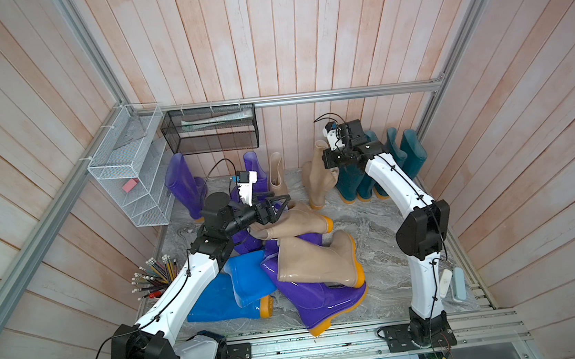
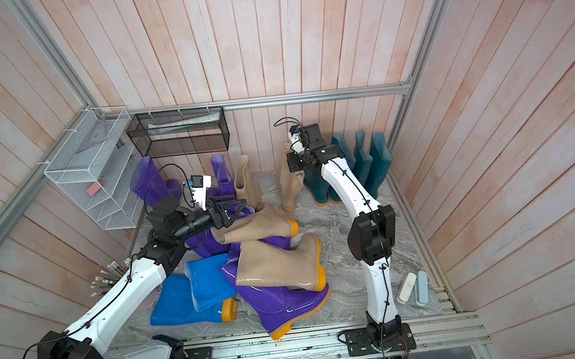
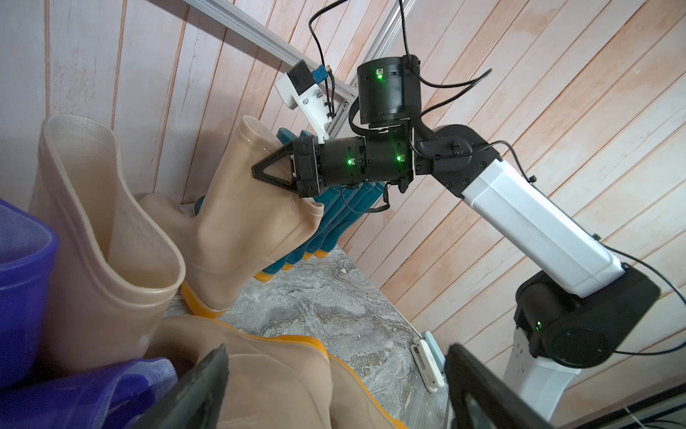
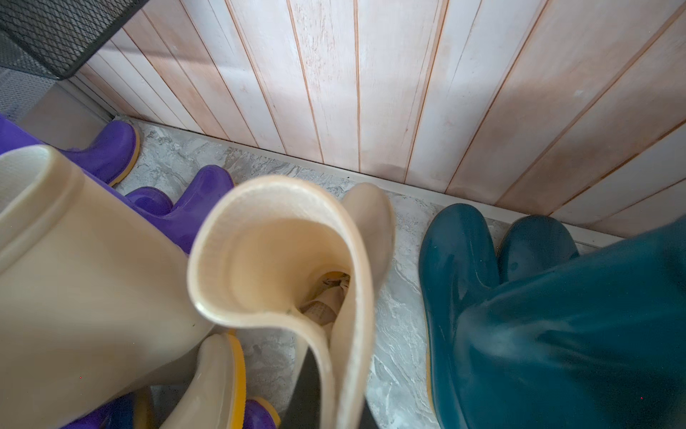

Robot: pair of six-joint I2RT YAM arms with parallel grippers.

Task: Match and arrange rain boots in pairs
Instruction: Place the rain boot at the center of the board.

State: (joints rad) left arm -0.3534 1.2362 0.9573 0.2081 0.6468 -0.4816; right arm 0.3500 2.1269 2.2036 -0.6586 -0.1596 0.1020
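The beige boot leans, so my right gripper should gently move outward to the floor gap by the teal boots and let go of the boot's rim.
A pile of rain boots lies mid-floor: two beige ones [image 1: 297, 220] [image 1: 319, 260], some purple ones and two blue ones [image 1: 225, 298]. My left gripper [image 1: 281, 208] [image 3: 334, 393] hovers open just above the upper beige boot [image 3: 278, 390], one finger on each side. Along the back wall stand purple boots [image 1: 182, 183], a beige boot [image 1: 277, 174] and several teal boots [image 1: 398, 155]. My right gripper [image 3: 256, 172] [image 4: 334, 401] is shut on the pinched rim of another beige boot [image 1: 318, 181] [image 4: 282, 237], which leans beside the teal ones.
A white wire shelf [image 1: 126, 167] and a black mesh basket [image 1: 209, 130] hang on the walls at back left. Pencils [image 1: 155, 276] stick out at the left edge. Two small remote-like items [image 1: 452, 283] lie at the front right, to the right of the right arm.
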